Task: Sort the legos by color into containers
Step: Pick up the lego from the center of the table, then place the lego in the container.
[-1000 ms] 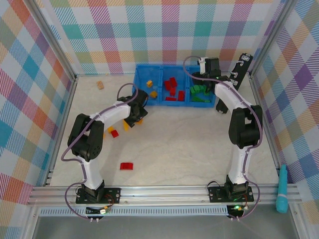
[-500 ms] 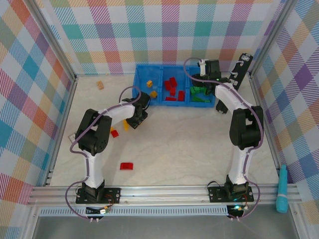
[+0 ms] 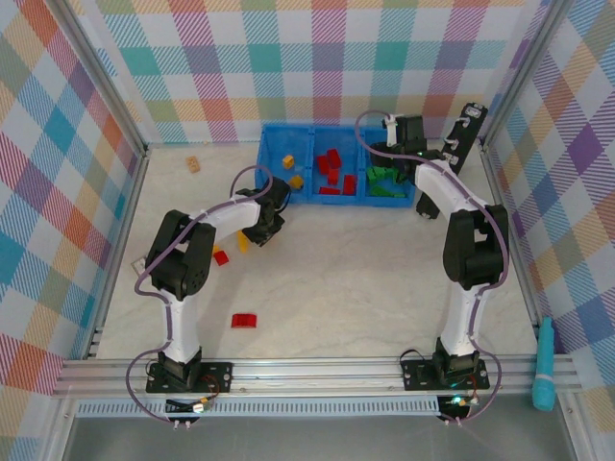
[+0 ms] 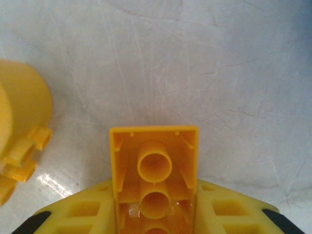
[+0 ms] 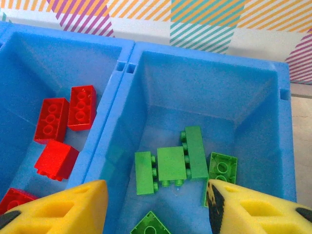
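My left gripper will lift outward over the blue bin's near side and release the yellow lego among matching ones, in their section outward of the gripper.
My left gripper (image 4: 155,209) is shut on a yellow lego (image 4: 154,165), which sticks out past the fingers with its hollow underside facing the wrist camera, low over the table. A second yellow lego (image 4: 19,126) lies just to its left. From above, the left gripper (image 3: 261,226) sits in front of the blue bin's (image 3: 336,134) left end. My right gripper (image 5: 156,209) hangs open over the right compartment, above several green legos (image 5: 170,163). Red legos (image 5: 80,107) fill the middle compartment and yellow ones (image 3: 288,168) the left. Two red legos (image 3: 221,256) (image 3: 244,320) lie loose on the table.
A small tan block (image 3: 193,164) rests near the back left wall. Checkered walls and metal posts close in the table on three sides. A teal tool (image 3: 545,365) lies outside the frame at the right.
The left jaws have closed on the yellow lego, and the left arm has moved a little down toward the table. The right arm has stayed over the green compartment.
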Tool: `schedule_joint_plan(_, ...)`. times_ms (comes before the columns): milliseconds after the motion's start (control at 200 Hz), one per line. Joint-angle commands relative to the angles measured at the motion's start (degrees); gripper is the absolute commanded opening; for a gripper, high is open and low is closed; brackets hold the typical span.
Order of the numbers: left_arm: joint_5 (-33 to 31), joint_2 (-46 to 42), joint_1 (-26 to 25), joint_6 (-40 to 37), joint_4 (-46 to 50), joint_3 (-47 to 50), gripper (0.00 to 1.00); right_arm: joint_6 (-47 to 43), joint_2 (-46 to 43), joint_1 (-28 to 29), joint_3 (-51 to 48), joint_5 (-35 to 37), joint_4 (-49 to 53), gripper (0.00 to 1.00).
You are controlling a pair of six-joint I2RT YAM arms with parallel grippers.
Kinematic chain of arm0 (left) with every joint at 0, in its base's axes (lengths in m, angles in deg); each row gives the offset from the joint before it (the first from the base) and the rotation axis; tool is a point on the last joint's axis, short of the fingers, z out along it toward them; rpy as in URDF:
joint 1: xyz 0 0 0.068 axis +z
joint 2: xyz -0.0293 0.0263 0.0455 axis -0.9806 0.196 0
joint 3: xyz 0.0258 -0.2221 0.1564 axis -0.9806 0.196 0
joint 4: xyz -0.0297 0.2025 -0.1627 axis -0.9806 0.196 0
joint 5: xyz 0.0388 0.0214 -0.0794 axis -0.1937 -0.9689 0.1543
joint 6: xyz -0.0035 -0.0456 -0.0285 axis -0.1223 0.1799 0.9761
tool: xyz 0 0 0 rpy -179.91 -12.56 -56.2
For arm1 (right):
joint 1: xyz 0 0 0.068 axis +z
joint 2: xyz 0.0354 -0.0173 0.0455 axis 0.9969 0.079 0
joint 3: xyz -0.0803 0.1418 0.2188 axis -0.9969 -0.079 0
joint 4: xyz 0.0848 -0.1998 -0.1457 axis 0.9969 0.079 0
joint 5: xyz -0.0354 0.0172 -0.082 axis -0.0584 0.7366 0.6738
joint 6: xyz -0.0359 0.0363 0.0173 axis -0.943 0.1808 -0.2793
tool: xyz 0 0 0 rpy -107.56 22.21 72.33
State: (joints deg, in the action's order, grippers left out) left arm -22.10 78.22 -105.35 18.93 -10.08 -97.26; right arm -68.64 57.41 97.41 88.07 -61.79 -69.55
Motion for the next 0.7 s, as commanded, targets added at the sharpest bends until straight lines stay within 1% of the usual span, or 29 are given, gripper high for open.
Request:
schedule_joint_plan(0,-4.6,-6.0,-0.8,-8.1,2.1,-0.8,0.28,-0.5,-5.4,-0.2,-2.4,1.5,0.6,0.57)
schedule_joint_plan(85,-7.6,-8.5,-0.7,-13.8,4.0,-4.8,0.27,0.3,-8.2,-0.2,-5.5,1.6,0.1,0.57)
schedule_joint_plan(160,-8.7,-9.8,-0.7,-17.5,3.6,-8.0,0.27,1.3,-11.1,-0.2,-8.4,1.4,-0.5,0.57)
schedule_joint_plan(305,-9.9,-9.2,-1.1,-22.1,-2.0,-12.7,0.27,5.5,-15.1,-0.2,-12.0,-0.1,-0.2,0.58)
schedule_joint_plan(420,-9.2,-5.8,-1.2,-24.1,-7.5,-16.0,0.27,9.1,-17.7,0.0,-14.7,-1.7,0.2,0.57)
schedule_joint_plan(525,-8.9,-1.7,-1.2,-25.4,-12.1,-18.9,0.26,10.6,-21.2,0.5,-18.1,-2.2,0.4,0.57)
schedule_joint_plan(695,-9.5,5.5,-1.0,-26.2,-15.4,-23.0,0.26,12.3,-27.5,1.1,-23.7,-3.4,1.8,0.58)
